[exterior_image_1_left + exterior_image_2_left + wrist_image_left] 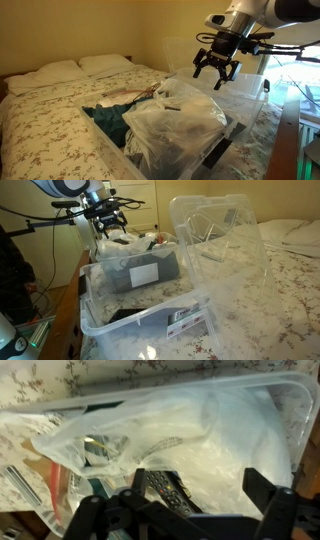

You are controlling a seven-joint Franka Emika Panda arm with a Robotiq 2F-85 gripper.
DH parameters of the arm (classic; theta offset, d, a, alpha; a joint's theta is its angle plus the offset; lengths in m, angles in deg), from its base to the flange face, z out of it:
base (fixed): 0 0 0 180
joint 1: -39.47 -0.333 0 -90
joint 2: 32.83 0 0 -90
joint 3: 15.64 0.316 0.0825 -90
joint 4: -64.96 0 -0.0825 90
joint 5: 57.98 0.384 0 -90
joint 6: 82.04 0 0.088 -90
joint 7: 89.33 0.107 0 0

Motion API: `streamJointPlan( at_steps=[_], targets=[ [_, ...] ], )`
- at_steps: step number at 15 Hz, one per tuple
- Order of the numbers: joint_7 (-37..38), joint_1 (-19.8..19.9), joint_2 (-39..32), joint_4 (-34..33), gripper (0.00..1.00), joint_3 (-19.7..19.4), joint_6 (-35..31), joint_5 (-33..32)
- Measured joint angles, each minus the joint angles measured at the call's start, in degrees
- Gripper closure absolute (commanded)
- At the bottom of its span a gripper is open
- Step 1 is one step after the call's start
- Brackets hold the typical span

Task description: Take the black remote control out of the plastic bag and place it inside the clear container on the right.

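Note:
The black remote control (165,490) lies slanted in the wrist view. Next, my open gripper moves down into the plastic bag's opening and turns so its fingers straddle it.
The plastic bag (215,430) lies crumpled in a clear bin and also shows in both exterior views (175,125) (128,246). The black remote control (165,490), with small buttons, lies in the bag, just inside my left finger in the wrist view. It is visible in exterior view 2. My gripper (200,485) is open and empty. It hovers above the bag in both exterior views (215,72) (105,222). The clear container (245,95) (215,230) stands with a few things in it on the bed beside the bag's bin.
The bin that holds the bag (172,137) (150,320) also holds a dark teal cloth (105,118). A bed with a floral sheet (50,110) and two pillows (60,72) lies under everything. A wooden bed frame (288,140) runs along one side.

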Motion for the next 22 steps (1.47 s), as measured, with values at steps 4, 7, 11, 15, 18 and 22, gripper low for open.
streamJointPlan(
  at_steps=[4, 7, 11, 15, 18, 22],
  targets=[
    [-7.4, -2.6, -2.8, -4.0, 0.0, 3.2, -1.1, 1.0],
    [-18.0, -3.0, -10.0, -9.5, 0.0, 3.3, -1.9, 3.9],
    [-31.7, -0.4, -21.0, -18.1, 0.29, 5.1, -1.1, 8.2],
    [-36.9, 5.4, -28.0, -24.1, 0.54, 9.9, 0.9, 8.2],
    [-37.8, 9.0, -29.4, -25.5, 0.49, 12.4, 0.9, 8.2],
    [-38.0, 12.0, -28.6, -26.3, 0.35, 14.2, 0.7, 8.3]
  ],
)
